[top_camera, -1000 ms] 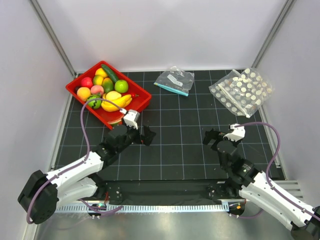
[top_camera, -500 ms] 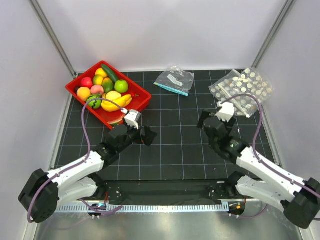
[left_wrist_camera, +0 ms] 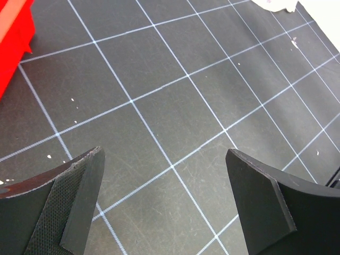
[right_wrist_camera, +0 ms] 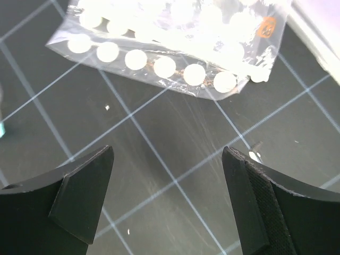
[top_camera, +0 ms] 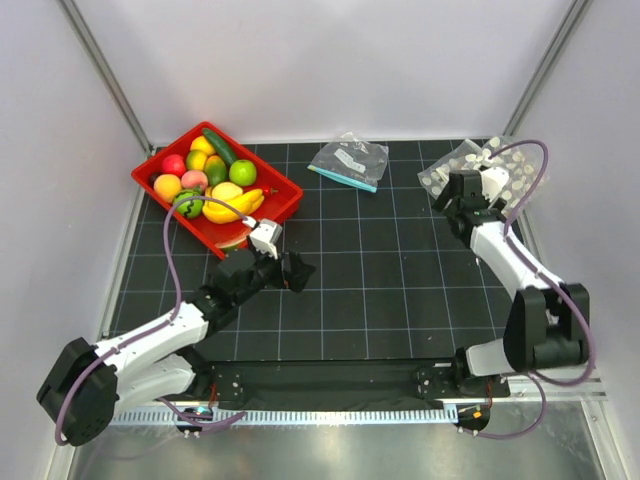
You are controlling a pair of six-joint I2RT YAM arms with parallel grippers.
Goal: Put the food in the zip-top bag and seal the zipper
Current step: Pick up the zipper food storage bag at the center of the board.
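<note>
Next, my right gripper moves down onto the middle of the bag's clear edge [right_wrist_camera: 159,79], turning square to it, as its film slants ahead of my fingers.
The food [top_camera: 215,180], glossy toy fruits and vegetables, lies piled in a red tray at the back left. The zip-top bag [top_camera: 515,165], clear with white dots, lies flat at the back right; it also shows at the top of the right wrist view [right_wrist_camera: 170,48]. I cannot make out its zipper. My right gripper [top_camera: 452,200] [right_wrist_camera: 167,196] is open and empty over the mat, just short of the bag's near edge. My left gripper [top_camera: 290,270] [left_wrist_camera: 164,202] is open and empty over bare mat, right of the tray's near corner.
The red tray [top_camera: 285,195] has a corner in the left wrist view [left_wrist_camera: 13,42]. A clear undotted bag with a teal strip [top_camera: 350,160] lies at the back centre. White walls and metal posts close in the black gridded mat.
My right arm has moved farther back on the right side of the mat and now stands at the dotted bag's near edge, still open. The left arm has not moved.
</note>
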